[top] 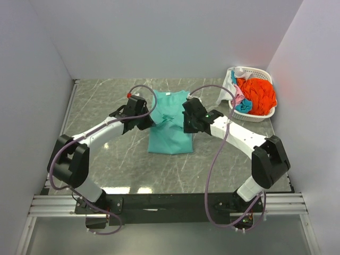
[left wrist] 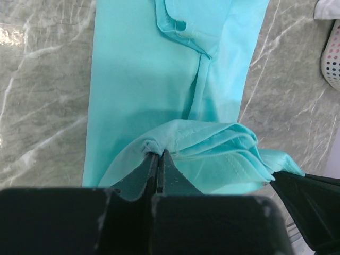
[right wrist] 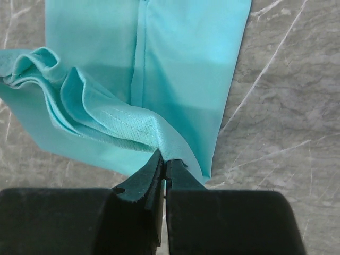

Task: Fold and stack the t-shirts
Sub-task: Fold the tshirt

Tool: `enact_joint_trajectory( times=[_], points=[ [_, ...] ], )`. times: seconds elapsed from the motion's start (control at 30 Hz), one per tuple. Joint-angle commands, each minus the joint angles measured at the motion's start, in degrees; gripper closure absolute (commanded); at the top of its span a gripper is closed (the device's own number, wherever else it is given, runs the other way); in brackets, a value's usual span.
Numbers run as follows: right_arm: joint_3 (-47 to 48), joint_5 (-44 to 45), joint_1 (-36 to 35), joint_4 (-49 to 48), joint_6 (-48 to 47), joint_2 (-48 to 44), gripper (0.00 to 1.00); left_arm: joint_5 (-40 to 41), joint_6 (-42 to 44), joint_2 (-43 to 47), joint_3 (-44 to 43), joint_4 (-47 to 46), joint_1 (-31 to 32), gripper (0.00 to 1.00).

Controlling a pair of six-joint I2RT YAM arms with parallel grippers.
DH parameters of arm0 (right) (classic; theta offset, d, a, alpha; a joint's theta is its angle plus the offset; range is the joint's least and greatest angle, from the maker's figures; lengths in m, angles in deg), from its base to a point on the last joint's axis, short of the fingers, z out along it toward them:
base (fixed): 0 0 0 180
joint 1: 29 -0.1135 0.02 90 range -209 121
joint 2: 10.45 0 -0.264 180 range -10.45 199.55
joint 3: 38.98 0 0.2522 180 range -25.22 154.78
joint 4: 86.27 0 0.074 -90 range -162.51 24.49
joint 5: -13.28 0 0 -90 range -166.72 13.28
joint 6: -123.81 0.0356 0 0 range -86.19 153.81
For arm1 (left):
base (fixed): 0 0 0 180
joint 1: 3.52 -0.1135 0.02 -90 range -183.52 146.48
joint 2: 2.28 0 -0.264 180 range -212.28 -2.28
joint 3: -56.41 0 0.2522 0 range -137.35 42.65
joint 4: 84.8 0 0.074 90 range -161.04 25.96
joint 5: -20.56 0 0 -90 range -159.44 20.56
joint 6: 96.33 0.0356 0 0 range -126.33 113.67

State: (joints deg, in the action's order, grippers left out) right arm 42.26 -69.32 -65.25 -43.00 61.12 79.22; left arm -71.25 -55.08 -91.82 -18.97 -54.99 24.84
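Note:
My right gripper moves down toward the flat cloth (top: 180,120) (right wrist: 187,123) beneath the held folds next and releases the hem, since those folds still stand lifted off the teal-green t-shirt.
A teal-green t-shirt (top: 169,130) lies on the marble table at its middle, folded into a narrow strip with the collar at the far end. My left gripper (top: 150,123) is shut on the shirt's left edge, and in the left wrist view (left wrist: 158,153) a bunch of hem cloth (left wrist: 212,146) rises from its tips. My right gripper (top: 186,125) is shut on the right edge; the right wrist view (right wrist: 166,161) shows lifted folds of the teal-green t-shirt (right wrist: 101,119) above the flat part. More t-shirts, orange-red (top: 258,94), blue, pink and white, fill the basket.
The white latticed basket (top: 264,115) stands at the back right against the wall; its rim (left wrist: 332,58) shows at the right edge of the left wrist view. White walls close the table on three sides. Grey marble tabletop (top: 106,159) surrounds the shirt.

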Motion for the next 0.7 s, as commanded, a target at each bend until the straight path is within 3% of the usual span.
enact_joint_trajectory(
  times=[0.0, 0.67],
  points=[
    [3.09, -0.02, 1.0, 0.19, -1.73, 2.17, 1.0, -2.41, 1.99, -1.95, -3.58, -1.47, -0.93, 0.99],
    [7.84, -5.72, 6.54, -3.06, -4.9, 11.75, 1.0, -5.67, 3.84, -10.92, -6.75, -3.22, -3.84, 0.99]
  ],
)
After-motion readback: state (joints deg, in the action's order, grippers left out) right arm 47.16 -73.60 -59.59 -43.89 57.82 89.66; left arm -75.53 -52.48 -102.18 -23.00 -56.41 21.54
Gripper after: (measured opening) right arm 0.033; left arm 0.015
